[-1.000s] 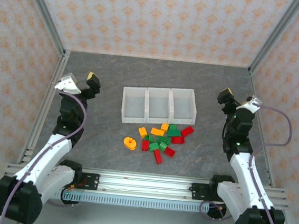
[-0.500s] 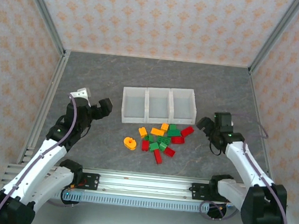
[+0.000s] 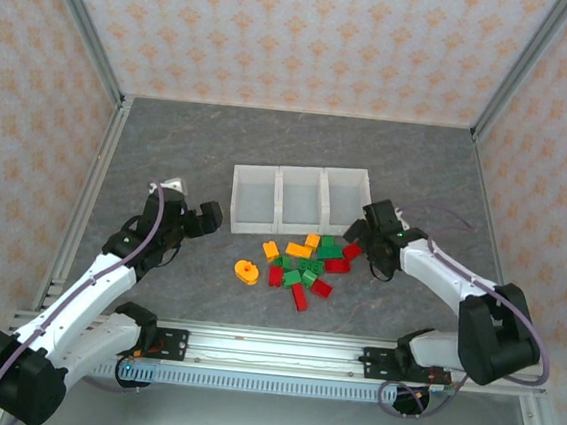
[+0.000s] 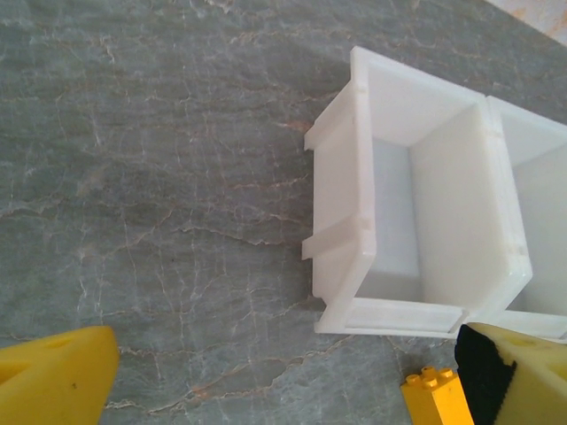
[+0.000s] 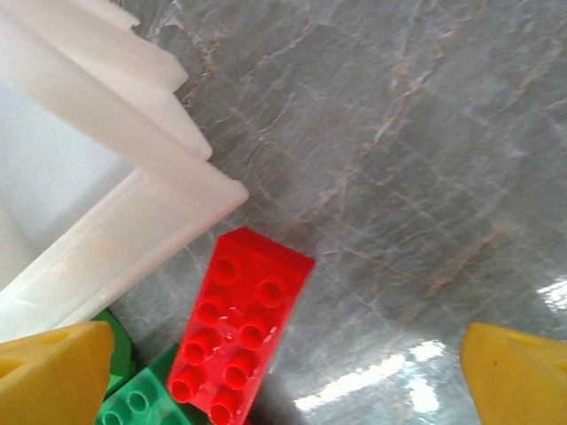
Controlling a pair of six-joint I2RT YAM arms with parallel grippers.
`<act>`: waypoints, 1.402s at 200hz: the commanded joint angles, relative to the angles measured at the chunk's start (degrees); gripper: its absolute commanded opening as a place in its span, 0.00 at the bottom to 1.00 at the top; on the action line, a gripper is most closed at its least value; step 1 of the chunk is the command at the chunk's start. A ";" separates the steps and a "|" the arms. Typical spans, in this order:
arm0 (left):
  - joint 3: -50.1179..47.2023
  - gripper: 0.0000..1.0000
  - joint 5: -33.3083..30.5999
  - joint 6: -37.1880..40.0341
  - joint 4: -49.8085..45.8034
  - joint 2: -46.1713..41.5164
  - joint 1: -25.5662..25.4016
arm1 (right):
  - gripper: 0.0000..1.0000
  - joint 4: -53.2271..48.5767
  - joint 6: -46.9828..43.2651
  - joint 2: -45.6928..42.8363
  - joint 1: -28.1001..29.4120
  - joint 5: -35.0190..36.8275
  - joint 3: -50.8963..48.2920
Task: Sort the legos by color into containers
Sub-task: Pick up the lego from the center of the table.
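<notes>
I need to lower my right gripper and turn it onto the red brick by the bin's corner (image 3: 352, 250) (image 5: 237, 328), because that brick lies slanted between my open fingers.
The legos (image 3: 305, 263) lie in a loose pile of red, green and orange-yellow bricks just in front of the containers (image 3: 277, 198), three joined white bins that look empty. An orange round piece (image 3: 246, 270) sits apart at the pile's left. My left gripper (image 3: 205, 219) is open beside the left bin's front corner (image 4: 341, 177), with a yellow brick (image 4: 436, 398) near its right fingertip (image 4: 523, 381). My right gripper (image 3: 368, 243) hangs open, low over the pile's right end. A red brick (image 5: 239, 323) lies between its fingers, beside a green brick (image 5: 142, 403) and the right bin's corner (image 5: 133, 221).
Grey marbled table floor (image 3: 179, 152) spreads around the bins. Patterned walls with metal posts (image 3: 85, 28) close off the left, right and back. A rail (image 3: 271, 347) runs along the near edge between the arm bases.
Both arms came down and inward from raised poses at the sides. The left gripper now sits by the left bin, the right over the pile's right end. Both stayed open.
</notes>
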 commanded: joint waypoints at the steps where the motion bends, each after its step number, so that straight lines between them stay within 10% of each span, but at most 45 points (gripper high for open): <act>1: -0.51 0.99 1.07 -0.46 1.33 0.41 -0.52 | 1.00 0.43 2.09 2.11 1.20 3.18 1.88; 136: 0.36 0.99 -0.08 -0.15 0.19 -1.18 -1.84 | 0.88 5.34 -2.24 9.58 3.14 6.77 -0.72; 280: -0.25 0.99 1.52 -0.24 1.11 -0.89 -1.84 | 0.44 6.12 -7.92 5.85 3.06 6.80 -4.73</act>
